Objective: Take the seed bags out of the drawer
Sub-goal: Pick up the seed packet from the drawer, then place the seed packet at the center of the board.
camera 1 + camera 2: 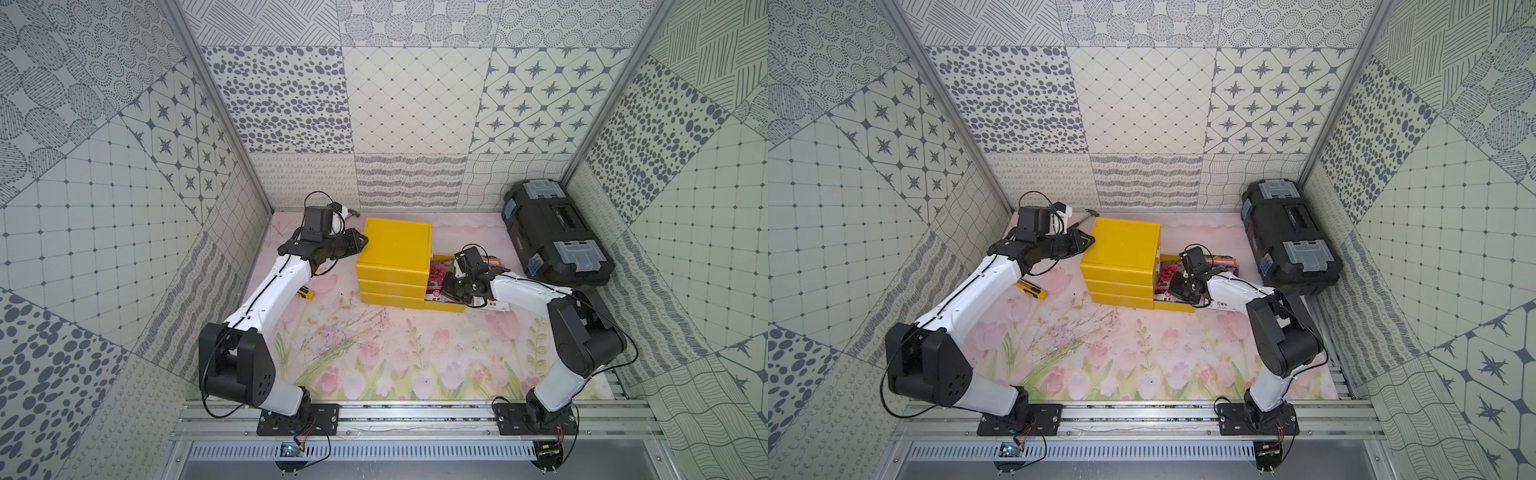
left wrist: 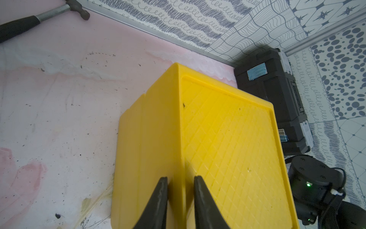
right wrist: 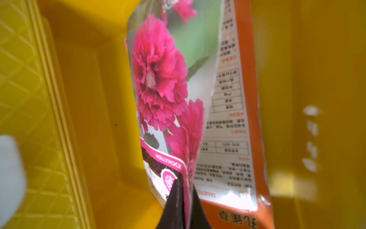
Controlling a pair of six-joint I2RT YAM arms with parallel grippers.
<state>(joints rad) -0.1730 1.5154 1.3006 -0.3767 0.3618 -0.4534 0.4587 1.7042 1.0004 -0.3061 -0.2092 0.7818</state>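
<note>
Next, my right gripper moves up over the drawer's front side toward the toolbox and releases onto the other seed bags, which lie beyond that side.
The yellow drawer cabinet (image 1: 395,245) (image 2: 227,138) stands mid-table with its bottom drawer (image 1: 444,306) (image 1: 1177,306) (image 3: 95,99) pulled out to the right. Inside, a pink hollyhock seed bag (image 3: 158,79) (image 1: 436,272) stands on edge, with my right gripper (image 3: 185,183) (image 1: 451,286) shut on its lower edge. Beneath it lies an orange-bordered seed bag (image 3: 227,119) showing its white text back. More seed bags (image 1: 494,262) (image 1: 1225,262) lie on the table right of the drawer, one white-backed (image 1: 496,306). My left gripper (image 2: 180,178) (image 1: 361,241) clamps the cabinet's top left edge.
A black toolbox (image 1: 557,232) (image 2: 273,95) sits at the back right against the wall. A hammer (image 2: 39,17) (image 1: 1084,218) lies at the back left, a yellow utility knife (image 1: 305,293) under my left arm. Patterned walls close in three sides.
</note>
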